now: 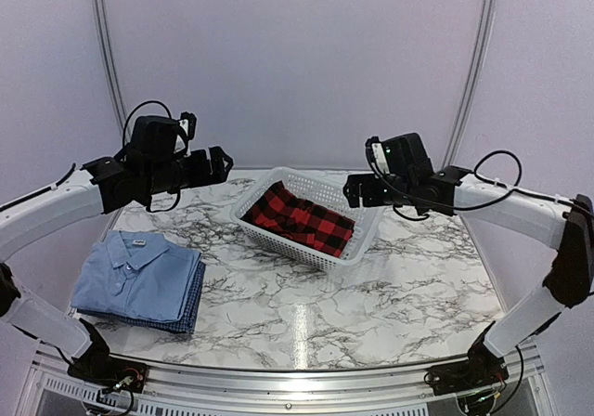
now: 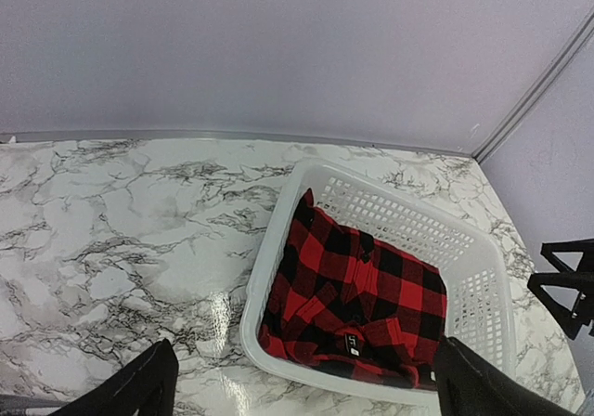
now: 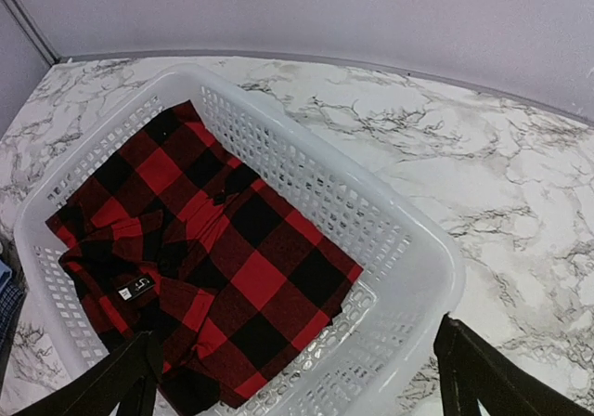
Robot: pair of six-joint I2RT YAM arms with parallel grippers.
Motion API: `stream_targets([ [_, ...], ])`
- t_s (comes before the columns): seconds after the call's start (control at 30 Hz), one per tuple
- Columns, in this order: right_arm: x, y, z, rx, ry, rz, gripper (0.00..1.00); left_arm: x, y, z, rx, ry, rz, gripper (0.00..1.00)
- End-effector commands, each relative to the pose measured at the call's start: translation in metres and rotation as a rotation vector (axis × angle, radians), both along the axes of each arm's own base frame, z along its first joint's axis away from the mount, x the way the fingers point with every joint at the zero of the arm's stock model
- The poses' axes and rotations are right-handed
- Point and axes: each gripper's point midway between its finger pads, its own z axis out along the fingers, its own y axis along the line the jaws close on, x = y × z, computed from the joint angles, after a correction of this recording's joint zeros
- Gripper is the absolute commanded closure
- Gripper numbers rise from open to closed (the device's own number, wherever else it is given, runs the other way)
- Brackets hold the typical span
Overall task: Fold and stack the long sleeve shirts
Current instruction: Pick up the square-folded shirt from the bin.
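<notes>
The right gripper moves in from the basket's end and down onto the plaid folds near the label [image 1: 295, 229] [image 3: 171, 292] next.
A red-and-black plaid shirt [image 1: 302, 219] [image 2: 357, 300] [image 3: 213, 258] lies crumpled in a white mesh basket [image 1: 306, 253] [image 2: 269, 258] [image 3: 408, 240] at the table's middle back. On the near left of the table a folded light blue collared shirt [image 1: 139, 272] rests on a folded blue checked one [image 1: 190, 316]. My left gripper [image 1: 223, 163] [image 2: 306, 379] hovers open, high to the basket's left. At the basket's right end, above its rim, my right gripper [image 1: 351, 191] [image 3: 297, 379] hangs open too. Nothing is between either pair of fingers.
The marble table [image 1: 371, 295] is ringed by pale walls with a metal rail [image 1: 306, 383] at the near edge. The basket sits tilted diagonally. The right arm's links [image 1: 520, 207] arc over the table's right side.
</notes>
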Motion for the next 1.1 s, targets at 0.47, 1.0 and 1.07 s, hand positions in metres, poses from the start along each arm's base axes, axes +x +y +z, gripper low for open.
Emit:
stream_targets([
  [0.47,0.044,0.122,-0.096,-0.177,0.154,0.229,0.07,-0.015,0.006,-0.045,0.018,0.101,-0.014,0.01],
  [1.0,0.039,0.143,-0.195,-0.287,0.317,0.241,0.1,-0.018,0.003,-0.038,0.011,0.09,-0.045,0.01],
  [1.07,0.039,0.145,-0.199,-0.279,0.327,0.249,0.18,-0.017,0.002,-0.037,0.009,0.088,-0.049,0.01],
])
